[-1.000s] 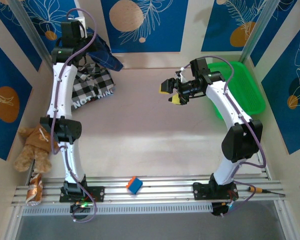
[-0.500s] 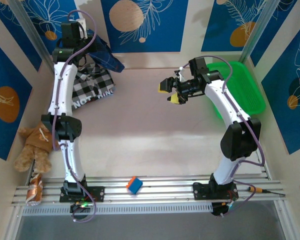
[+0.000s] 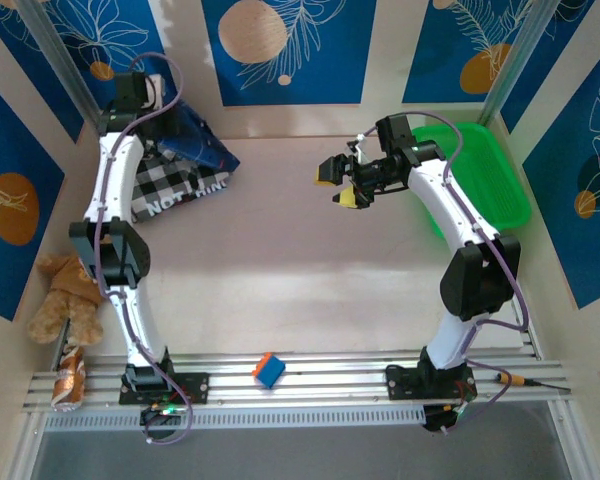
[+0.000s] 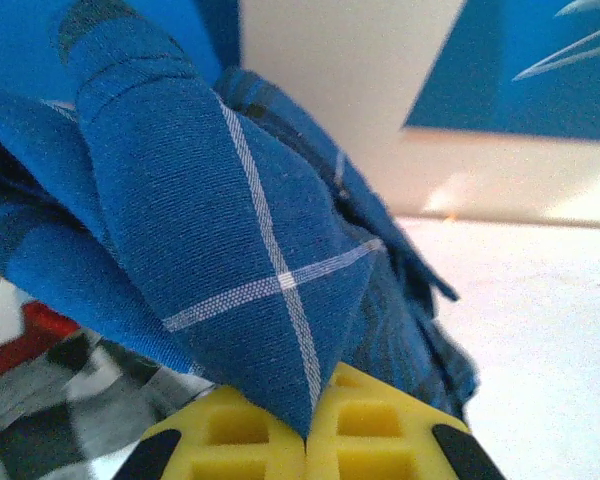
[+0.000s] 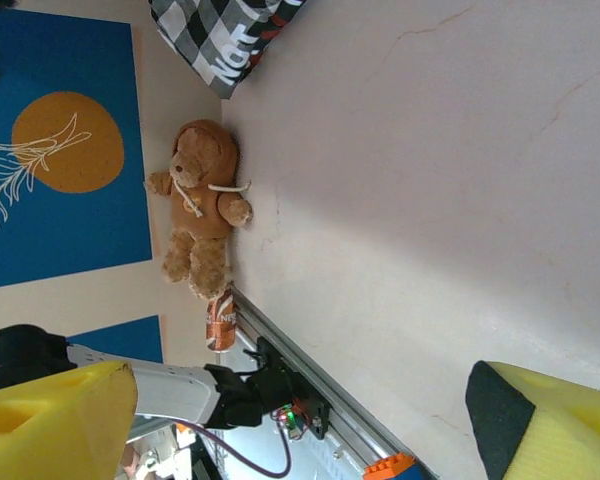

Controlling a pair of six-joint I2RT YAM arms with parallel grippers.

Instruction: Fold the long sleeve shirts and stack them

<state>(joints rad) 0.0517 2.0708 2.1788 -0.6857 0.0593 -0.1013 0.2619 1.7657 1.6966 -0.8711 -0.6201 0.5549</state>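
I should move my left gripper back and down over the near part of the checked shirt [image 3: 154, 197] [image 4: 75, 415] next and let go of the blue shirt's pointed fold, because that part of the checked shirt is still uncovered.
The dark blue plaid shirt [image 3: 198, 142] hangs bunched at the far left corner, partly lifted over the black-and-white checked shirt [image 3: 180, 186], which lies flat on the table with its white lettering showing. My left gripper [image 3: 168, 118] is shut on a pointed fold of the blue plaid shirt [image 4: 230, 220]; the yellow jaws [image 4: 308, 432] meet with the cloth pinched between them. A corner of the checked shirt [image 4: 50, 425] shows below. My right gripper [image 3: 338, 184] hovers open over the back middle of the table, nothing between its fingers [image 5: 300, 420]. The checked shirt [image 5: 230, 35] lies far from it.
A green plastic basket [image 3: 500, 190] stands at the far right. A brown teddy bear [image 3: 65, 295] and a drink can [image 3: 70, 380] lie at the left edge. A small blue and orange block [image 3: 268, 369] rests on the near rail. Walls close the back and sides.
My left arm has come down at the far left corner, lowering the blue plaid shirt with it. The right arm has barely moved.
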